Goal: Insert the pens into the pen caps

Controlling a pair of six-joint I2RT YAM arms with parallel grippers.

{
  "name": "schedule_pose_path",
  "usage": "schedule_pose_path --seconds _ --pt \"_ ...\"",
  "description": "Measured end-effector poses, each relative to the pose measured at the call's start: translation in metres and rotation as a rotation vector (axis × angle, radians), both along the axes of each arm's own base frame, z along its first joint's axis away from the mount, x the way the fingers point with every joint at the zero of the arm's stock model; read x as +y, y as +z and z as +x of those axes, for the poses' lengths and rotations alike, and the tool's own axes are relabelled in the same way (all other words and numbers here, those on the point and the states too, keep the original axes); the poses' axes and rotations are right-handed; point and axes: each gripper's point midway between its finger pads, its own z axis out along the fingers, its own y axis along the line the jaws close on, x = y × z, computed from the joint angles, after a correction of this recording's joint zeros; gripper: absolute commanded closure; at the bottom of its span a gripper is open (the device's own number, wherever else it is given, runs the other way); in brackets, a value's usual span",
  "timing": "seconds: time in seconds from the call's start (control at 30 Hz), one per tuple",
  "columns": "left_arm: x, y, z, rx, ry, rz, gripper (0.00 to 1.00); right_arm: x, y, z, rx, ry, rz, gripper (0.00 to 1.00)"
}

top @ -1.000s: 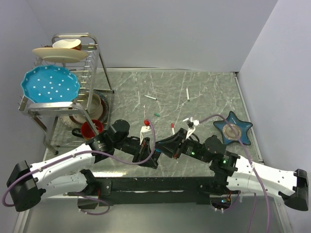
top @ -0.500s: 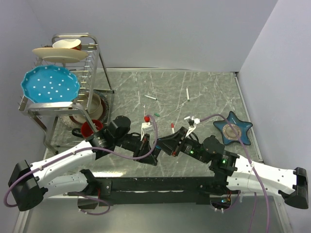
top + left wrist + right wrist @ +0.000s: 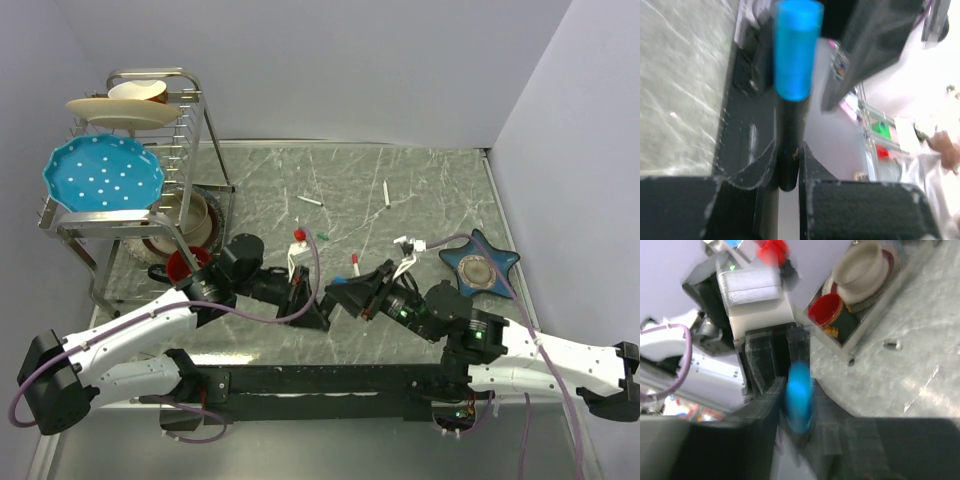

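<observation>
The blue cap sits on the pen, so the left gripper should turn fingers-down, lower outward to the table beside the red-tipped piece (image 3: pixel 355 262) and let go of the body of the pen.
A thick black pen (image 3: pixel 788 125) with a blue cap (image 3: pixel 799 50) on its far end stands between the fingers of my left gripper (image 3: pixel 788 165), which is shut on the barrel. My right gripper (image 3: pixel 797 405) faces it and straddles the blurred blue cap (image 3: pixel 800 390). In the left wrist view a gap shows between the cap and a right finger (image 3: pixel 865 55), so those jaws are open. In the top view the two grippers meet tip to tip, the left gripper (image 3: pixel 312 305) and the right gripper (image 3: pixel 340 297). Two thin white pens (image 3: pixel 311 200) (image 3: pixel 387 192), a green cap (image 3: pixel 322 237) and a red-tipped piece (image 3: pixel 355 262) lie on the table.
A dish rack (image 3: pixel 190 160) stands at the far left with a blue plate (image 3: pixel 103 175), bowls and a red cup (image 3: pixel 187 264). A blue star-shaped dish (image 3: pixel 480 265) sits at the right. White walls close in the marble table (image 3: pixel 440 180).
My right gripper's jaws have widened around the blue cap, and the right arm has drawn back to the right. The left gripper keeps its hold and has shifted slightly away from me.
</observation>
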Motion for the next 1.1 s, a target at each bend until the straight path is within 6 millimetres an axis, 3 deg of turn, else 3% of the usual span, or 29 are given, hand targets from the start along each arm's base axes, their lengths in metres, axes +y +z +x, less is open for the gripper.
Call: schedule_pose_path --seconds 0.07,0.13,0.2,0.27,0.4,0.57,0.73,0.9,1.1 --pt "-0.004 0.008 0.023 -0.036 0.102 -0.031 0.99 -0.006 -0.005 -0.007 0.031 -0.002 -0.019 0.42" --pt "-0.004 0.018 0.069 -0.086 0.299 -0.064 0.99 -0.008 -0.020 -0.026 0.068 0.061 -0.057 0.31" --pt "0.002 0.020 0.101 -0.100 0.441 -0.065 0.99 -0.012 -0.026 -0.035 0.085 0.086 -0.076 0.27" --pt "0.003 0.017 0.121 -0.102 0.544 -0.045 0.99 -0.019 -0.029 -0.033 0.096 0.066 -0.086 0.26" --pt "-0.005 0.004 0.142 -0.078 0.662 0.022 0.98 -0.034 -0.028 -0.026 0.098 0.004 -0.081 0.25" --pt "-0.031 -0.024 0.157 -0.020 0.758 0.147 0.99 -0.057 -0.030 -0.014 0.123 -0.095 -0.093 0.23" --pt "-0.038 -0.082 0.167 0.094 0.871 0.308 0.97 -0.074 -0.034 -0.009 0.134 -0.153 -0.102 0.22" --pt "-0.043 -0.141 0.162 0.183 0.919 0.456 0.97 -0.088 -0.038 -0.006 0.154 -0.195 -0.101 0.22" --pt "-0.045 -0.184 0.153 0.251 0.945 0.578 0.89 -0.100 -0.043 -0.003 0.171 -0.232 -0.107 0.22"
